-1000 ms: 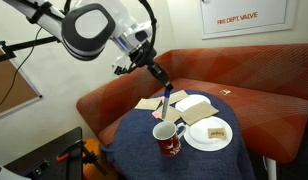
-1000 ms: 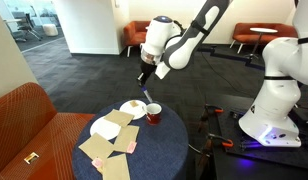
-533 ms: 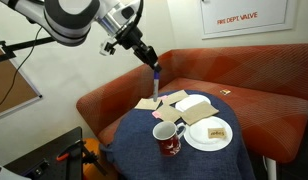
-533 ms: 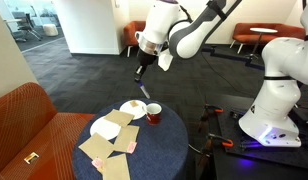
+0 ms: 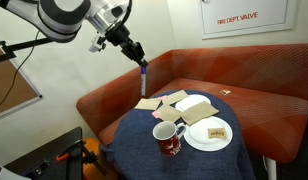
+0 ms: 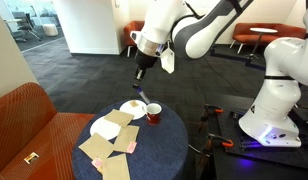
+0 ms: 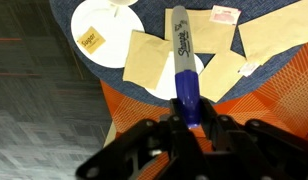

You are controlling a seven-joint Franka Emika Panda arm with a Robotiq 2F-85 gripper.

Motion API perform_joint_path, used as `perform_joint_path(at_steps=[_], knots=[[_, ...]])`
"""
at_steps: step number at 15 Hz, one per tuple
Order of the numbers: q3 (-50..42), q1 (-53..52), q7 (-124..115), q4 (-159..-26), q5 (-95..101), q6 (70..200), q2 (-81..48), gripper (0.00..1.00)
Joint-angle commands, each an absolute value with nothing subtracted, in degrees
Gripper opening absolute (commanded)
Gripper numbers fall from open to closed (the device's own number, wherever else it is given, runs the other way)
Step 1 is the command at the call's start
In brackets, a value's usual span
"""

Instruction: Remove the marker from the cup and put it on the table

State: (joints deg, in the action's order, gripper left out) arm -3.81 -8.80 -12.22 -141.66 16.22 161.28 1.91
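Observation:
The part of the bare blue cloth [image 5: 134,126] beside the pink-stickered napkin is clear of cup and plates. My gripper should move down next and release the blue marker [image 5: 144,74] there.
My gripper [image 5: 137,55] is shut on the blue marker [image 5: 144,74] and holds it high in the air, over the sofa-side edge of the table [image 5: 144,135]. In the wrist view the marker [image 7: 182,60] points away from the jaws [image 7: 185,122], with a grey body and a blue end. The dark red cup [image 5: 169,136] stands on the blue-clothed table, well below the gripper, beside the white plate. In an exterior view the gripper [image 6: 140,72] hangs above the cup [image 6: 153,113].
A white plate [image 5: 208,133] with a tan item sits by the cup. Several tan napkins [image 5: 172,102] lie on the table. A red-orange sofa [image 5: 254,90] curves behind it. The robot base [image 6: 277,95] stands at one side.
The gripper has risen and moved away from the cup toward the sofa side, carrying the marker with it. The cup and plate have not moved.

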Motion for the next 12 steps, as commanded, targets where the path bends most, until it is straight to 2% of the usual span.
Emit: perform_joint_path(at_steps=[1,12], knots=[[0.0,-6.6,-8.4,-144.7,14.9,157.9,5.9,0.06],[7.7,-8.3,-8.9,-145.5,12.9,154.6,3.9,0.06]])
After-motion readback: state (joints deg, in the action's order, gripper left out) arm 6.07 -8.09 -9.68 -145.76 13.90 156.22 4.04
